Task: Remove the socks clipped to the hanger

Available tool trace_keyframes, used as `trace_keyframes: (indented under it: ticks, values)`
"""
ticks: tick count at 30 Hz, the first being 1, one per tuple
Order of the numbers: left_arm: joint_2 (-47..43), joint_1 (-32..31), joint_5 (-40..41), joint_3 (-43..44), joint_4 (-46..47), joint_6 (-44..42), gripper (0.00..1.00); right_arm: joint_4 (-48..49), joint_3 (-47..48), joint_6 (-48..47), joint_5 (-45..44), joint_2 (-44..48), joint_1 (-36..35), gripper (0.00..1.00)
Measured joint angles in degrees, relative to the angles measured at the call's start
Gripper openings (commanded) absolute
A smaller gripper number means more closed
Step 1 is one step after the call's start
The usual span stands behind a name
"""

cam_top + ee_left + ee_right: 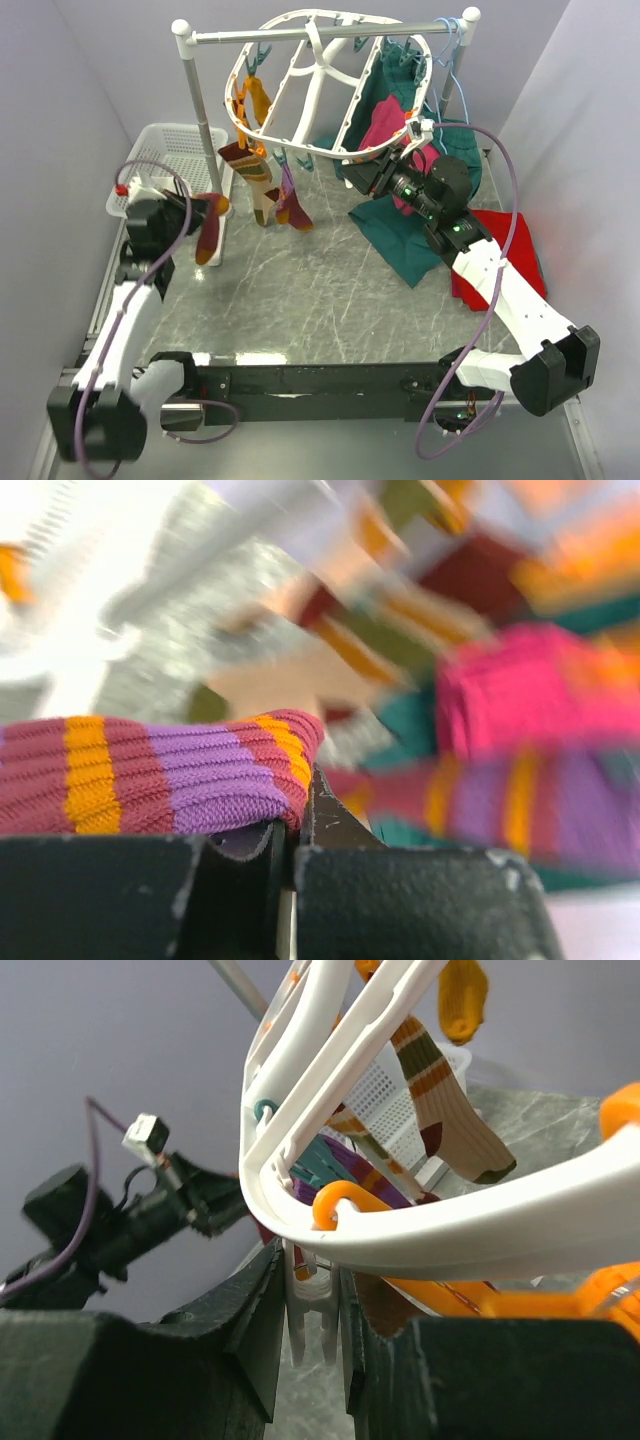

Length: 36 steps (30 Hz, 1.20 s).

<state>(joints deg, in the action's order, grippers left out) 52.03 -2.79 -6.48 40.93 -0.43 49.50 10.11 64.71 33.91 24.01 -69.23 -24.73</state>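
I need to carry the orange and purple sock point(210, 235) outward over the white basket point(180, 150) with my left gripper and let go of it, because the basket's open top is just outward of my gripper.
The white oval hanger point(330, 75) hangs tilted from the rack bar. Three striped socks point(255, 175) dangle from clips on its left rim. My left gripper point(197, 213) is out to the left of the hanger, apart from it, shut on a maroon, orange and purple sock point(210, 235). In the left wrist view that sock point(160, 775) lies across the shut left gripper point(290, 820). My right gripper point(375, 170) is at the hanger's lower right rim. In the right wrist view the right gripper point(312, 1320) is shut on a white clip point(312, 1305) under the hanger rim point(470, 1235). A cream striped sock point(450, 1110) hangs beyond.
A white basket point(165, 150) stands at the back left beside the white rack pole point(200, 100). Dark green clothes point(400, 245) and a red cloth point(505, 250) lie on the table at the right. A magenta garment point(385, 125) hangs behind the hanger, with pale blue wire hangers point(452, 50).
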Motion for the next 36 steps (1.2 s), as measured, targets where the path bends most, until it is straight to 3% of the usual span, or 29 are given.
trace_keyframes:
  ticks: [9, 15, 17, 18, 20, 21, 22, 26, 30, 36]
  values:
    - [22.1, 15.7, -2.9, 18.7, -0.3, 2.8, 0.01, -0.9, 0.0, -0.4, 0.1, 0.5, 0.2, 0.0]
    - [38.1, 20.1, -4.8, 36.3, -0.7, 2.6, 0.04, -0.9, 0.0, -0.6, 0.7, 1.0, 0.2, 0.0]
    - [42.3, 20.5, -6.5, 39.7, -0.9, 2.3, 0.18, -0.9, 0.0, -0.5, 0.9, 1.0, 0.2, 0.0]
    - [44.4, 20.6, -7.5, 41.1, -1.3, 2.0, 0.42, -0.9, 0.0, -0.5, 0.9, 1.0, 0.2, 0.0]
    - [48.8, 20.7, -9.4, 43.9, -2.1, 1.0, 0.66, -0.9, 0.0, -0.5, 1.1, 1.0, 0.2, 0.0]
    - [50.6, 20.7, -10.2, 44.8, -3.0, 0.7, 0.89, -0.9, 0.0, -0.5, 1.1, 1.0, 0.2, 0.0]
    - [52.1, 20.7, -10.8, 45.2, -4.0, 0.8, 0.94, -0.9, 0.0, -0.5, 1.2, 1.0, 0.2, 0.01]
    - [53.1, 20.5, -11.2, 43.0, -7.2, 0.7, 0.96, -1.1, 0.0, -0.5, 1.1, 1.0, 0.2, 0.01]
    - [49.4, 20.2, -9.8, 41.4, -9.9, 0.7, 0.9, -1.5, 0.0, -0.6, 1.1, 1.0, 0.2, 0.01]
    - [33.2, 18.1, -8.9, 36.0, -8.5, 1.1, 0.77, -1.8, 0.0, -0.5, 1.1, 1.1, 0.2, 0.01]
